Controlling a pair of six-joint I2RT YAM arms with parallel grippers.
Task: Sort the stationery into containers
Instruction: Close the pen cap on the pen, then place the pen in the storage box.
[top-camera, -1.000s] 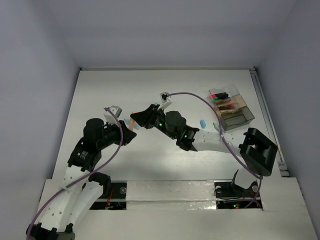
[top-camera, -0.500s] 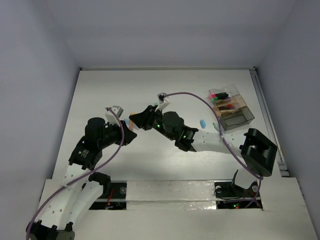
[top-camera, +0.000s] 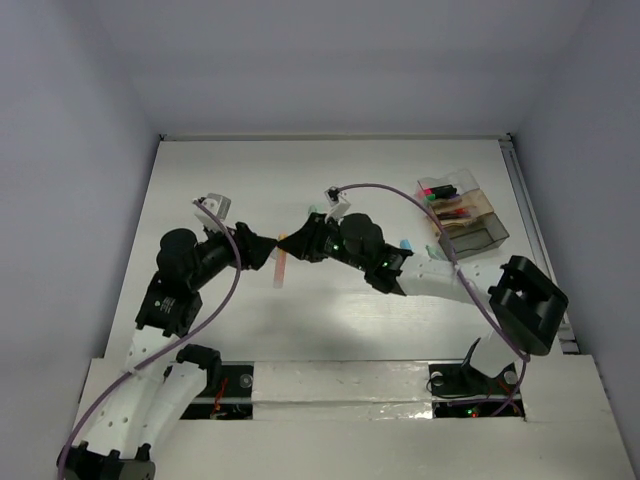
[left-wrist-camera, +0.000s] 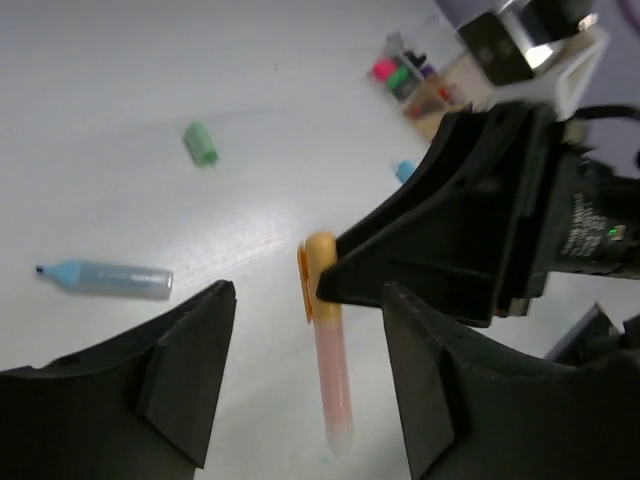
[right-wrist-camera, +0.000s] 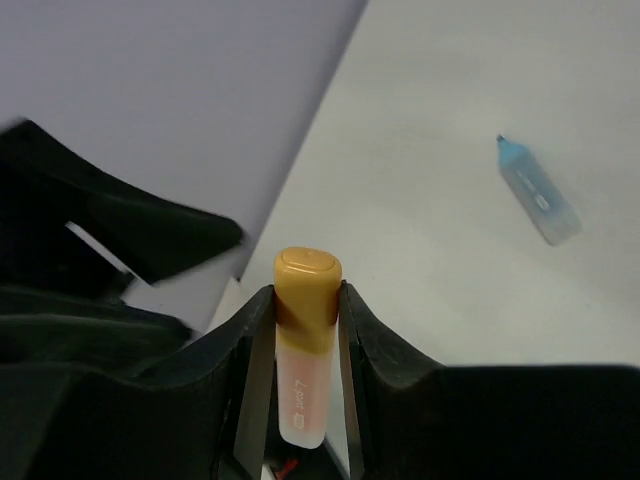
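My right gripper holds the highlighter and will move right in the top view, over the free space of the container's empty gray section (top-camera: 476, 237), to lower and release it.
An orange-capped highlighter (right-wrist-camera: 305, 345) with a pale pink body sits in my right gripper (right-wrist-camera: 305, 300), which is shut on its cap. In the top view the highlighter (top-camera: 281, 260) hangs between the two grippers over the table's middle. My left gripper (left-wrist-camera: 312, 330) is open, its fingers (left-wrist-camera: 185, 370) standing on either side of the highlighter's body (left-wrist-camera: 332, 380) without touching it. The container (top-camera: 462, 212), a clear compartmented box with pink and green items inside, stands at the far right.
A light blue highlighter (left-wrist-camera: 105, 278) lies on the table to the left, also in the right wrist view as the blue highlighter (right-wrist-camera: 540, 190). A small green piece (left-wrist-camera: 201, 143) lies farther back. A small blue highlighter cap (top-camera: 405, 244) lies near the right arm.
My left gripper has opened, let go of the orange-capped highlighter and drawn back to the left. The right gripper keeps hold of it and has shifted slightly right.
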